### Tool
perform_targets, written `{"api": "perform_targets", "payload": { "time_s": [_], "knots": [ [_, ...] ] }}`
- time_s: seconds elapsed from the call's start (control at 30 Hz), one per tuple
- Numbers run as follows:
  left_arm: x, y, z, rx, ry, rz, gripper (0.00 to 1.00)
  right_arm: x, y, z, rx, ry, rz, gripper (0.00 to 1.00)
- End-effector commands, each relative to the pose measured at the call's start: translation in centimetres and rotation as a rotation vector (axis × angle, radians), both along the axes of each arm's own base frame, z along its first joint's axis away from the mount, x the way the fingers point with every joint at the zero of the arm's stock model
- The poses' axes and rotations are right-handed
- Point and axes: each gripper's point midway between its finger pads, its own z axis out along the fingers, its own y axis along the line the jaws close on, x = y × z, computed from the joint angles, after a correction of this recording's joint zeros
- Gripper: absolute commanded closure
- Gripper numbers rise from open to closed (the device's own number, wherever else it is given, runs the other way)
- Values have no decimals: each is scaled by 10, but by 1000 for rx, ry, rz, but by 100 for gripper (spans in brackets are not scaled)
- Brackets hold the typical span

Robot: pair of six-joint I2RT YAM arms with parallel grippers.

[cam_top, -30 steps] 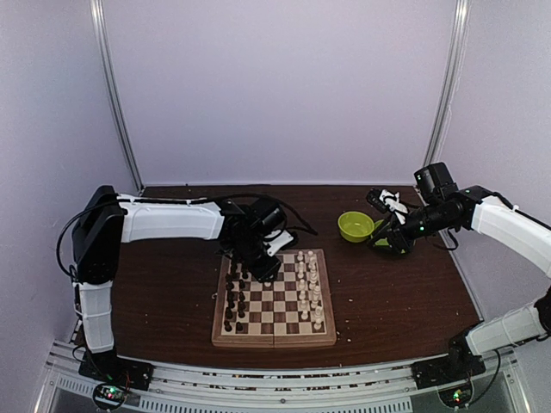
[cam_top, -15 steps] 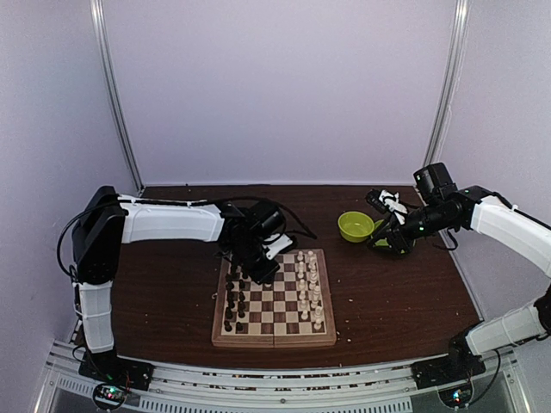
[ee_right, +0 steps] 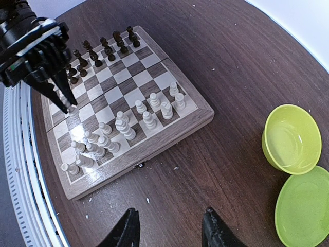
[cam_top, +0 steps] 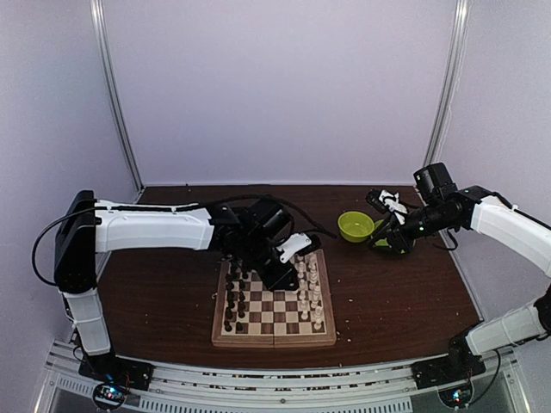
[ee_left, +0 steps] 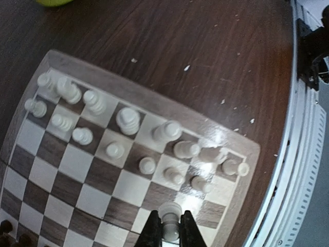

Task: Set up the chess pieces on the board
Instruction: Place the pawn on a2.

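Note:
The white pawn row is one short, so I will next move my left gripper back and down to release the white pawn point(ee_left: 170, 212) on the empty square before the near white corner rook.
The board point(cam_top: 274, 339) lies at the table's middle. Dark chess pieces point(cam_top: 234, 301) stand along its left side and white ones point(cam_top: 312, 288) along its right. My left gripper point(cam_top: 290, 277) hangs over the board's far half, toward the white rows. In the left wrist view it point(ee_left: 170, 232) is shut on a white pawn point(ee_left: 170, 212) above the squares just inside the white rows. The right wrist view shows it point(ee_right: 68, 106) too, over the board point(ee_right: 175, 133). My right gripper point(ee_right: 169, 232) is open and empty above bare table, off the board's right side.
A green bowl point(cam_top: 355, 225) and a green plate point(ee_right: 306, 208) sit on the table to the right of the board, under my right arm. White crumbs point(ee_left: 186, 67) dot the dark wood. The metal rail point(cam_top: 258, 379) runs along the near edge.
My left gripper has shut on a white pawn and swung right from near the middle of the board's far half toward the white rows. The right arm has not moved.

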Motion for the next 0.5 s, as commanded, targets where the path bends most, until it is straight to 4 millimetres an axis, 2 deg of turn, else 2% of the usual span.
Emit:
{"api": "perform_targets", "payload": {
  "time_s": [0.0, 0.2, 0.47],
  "knots": [
    [-26, -30, 25, -127, -13, -139, 97, 5, -2, 8, -5, -29, -10, 59],
    [-55, -44, 10, -88, 16, -222, 97, 4, -2, 9, -3, -33, -11, 59],
    [-63, -43, 0, -20, -6, -272, 96, 4, -2, 10, -1, -34, -9, 59]
  ]
}}
